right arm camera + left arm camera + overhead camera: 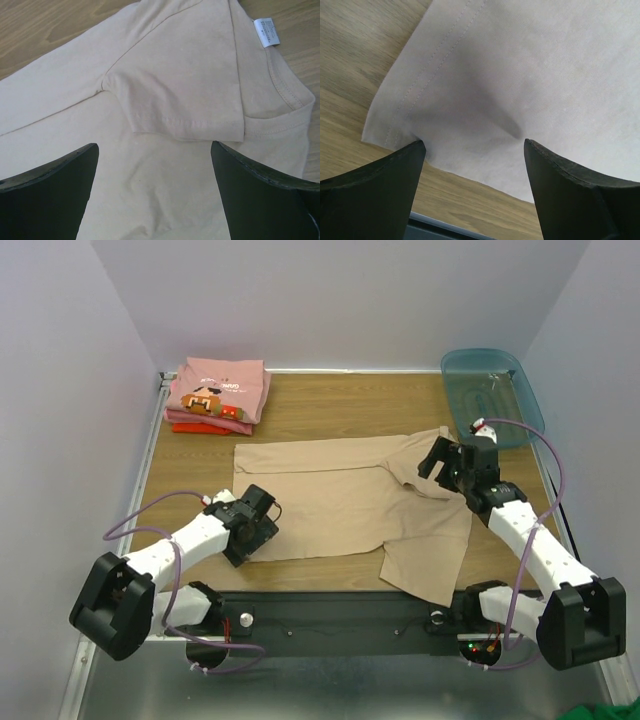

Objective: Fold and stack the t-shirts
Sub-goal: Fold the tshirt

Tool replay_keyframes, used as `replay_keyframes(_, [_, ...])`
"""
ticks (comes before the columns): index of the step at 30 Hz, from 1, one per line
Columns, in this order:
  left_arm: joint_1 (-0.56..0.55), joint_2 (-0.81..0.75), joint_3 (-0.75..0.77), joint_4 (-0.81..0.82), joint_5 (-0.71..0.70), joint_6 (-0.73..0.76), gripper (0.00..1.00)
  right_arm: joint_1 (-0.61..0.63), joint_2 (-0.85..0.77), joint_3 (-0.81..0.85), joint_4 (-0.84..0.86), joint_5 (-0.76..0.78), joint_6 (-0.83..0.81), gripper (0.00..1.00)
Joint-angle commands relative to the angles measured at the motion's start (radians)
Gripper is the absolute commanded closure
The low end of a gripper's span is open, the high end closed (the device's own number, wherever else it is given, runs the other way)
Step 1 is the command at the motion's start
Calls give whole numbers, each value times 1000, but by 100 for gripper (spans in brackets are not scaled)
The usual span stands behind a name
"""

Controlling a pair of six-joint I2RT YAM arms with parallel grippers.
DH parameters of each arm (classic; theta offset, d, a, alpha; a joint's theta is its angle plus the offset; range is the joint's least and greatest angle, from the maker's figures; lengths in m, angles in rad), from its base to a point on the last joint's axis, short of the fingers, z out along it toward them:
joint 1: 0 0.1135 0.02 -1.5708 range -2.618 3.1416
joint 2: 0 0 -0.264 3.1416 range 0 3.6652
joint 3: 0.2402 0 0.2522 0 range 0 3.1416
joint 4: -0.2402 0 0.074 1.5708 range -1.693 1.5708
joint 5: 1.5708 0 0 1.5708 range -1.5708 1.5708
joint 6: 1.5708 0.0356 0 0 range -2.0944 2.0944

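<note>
Next, my right gripper comes back from the collar end and lowers onto the near sleeve flap [422, 568], since this sleeve still sticks out past the shirt's body.
The tan t-shirt [340, 502] lies spread across the middle of the table, one side folded in, a sleeve flap toward the near right. My left gripper [248, 530] is open over its near-left hem corner [395, 125], holding nothing. My right gripper [440, 465] is open above the shirt's collar end, over a folded-in sleeve [185, 85] and the neck label [265, 32]. The pink t-shirt [220, 388] with the cartoon face lies folded on the red-orange t-shirt [205, 427] at the far left.
A teal translucent bin [492, 395] stands at the far right corner. White walls close in the table's back and sides. A dark rail [330, 615] with the arm bases runs along the near edge.
</note>
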Motion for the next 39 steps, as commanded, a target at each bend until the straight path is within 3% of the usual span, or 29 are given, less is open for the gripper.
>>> replay_keyframes(1, [-4, 44, -11, 12, -45, -24, 13, 3, -7, -16, -1, 47, 18, 0])
replay_keyframes(4, [-4, 46, 8, -16, -55, -25, 37, 4, -13, -17, -20, 62, 27, 0])
replay_keyframes(5, [-4, 40, 12, -22, -55, -24, 51, 4, -16, -17, -24, 71, 32, 0])
replay_keyframes(7, [-4, 26, 12, -27, -49, -22, 65, 4, -16, -16, -38, 82, 33, 0])
replay_keyframes(10, [-4, 15, 10, -28, -38, -17, 76, 2, -18, -16, -49, 82, 38, 0])
replay_keyframes(14, [-3, 7, 10, -30, -23, -2, 100, 2, -18, -14, -66, 74, 48, 0])
replay_keyframes(22, [-4, -3, 32, -48, -47, 10, 100, 54, -131, -69, -254, -27, 88, 0])
replay_keyframes(26, [-4, 3, 39, -45, -59, 32, 100, 273, -231, -71, -444, 46, 203, 0])
replay_keyframes(31, [-4, 1, 32, -30, -61, 44, 100, 413, -282, -109, -648, 36, 356, 0])
replay_keyframes(39, [-4, 17, 27, -17, -58, 58, 100, 640, -187, -159, -715, 7, 527, 0])
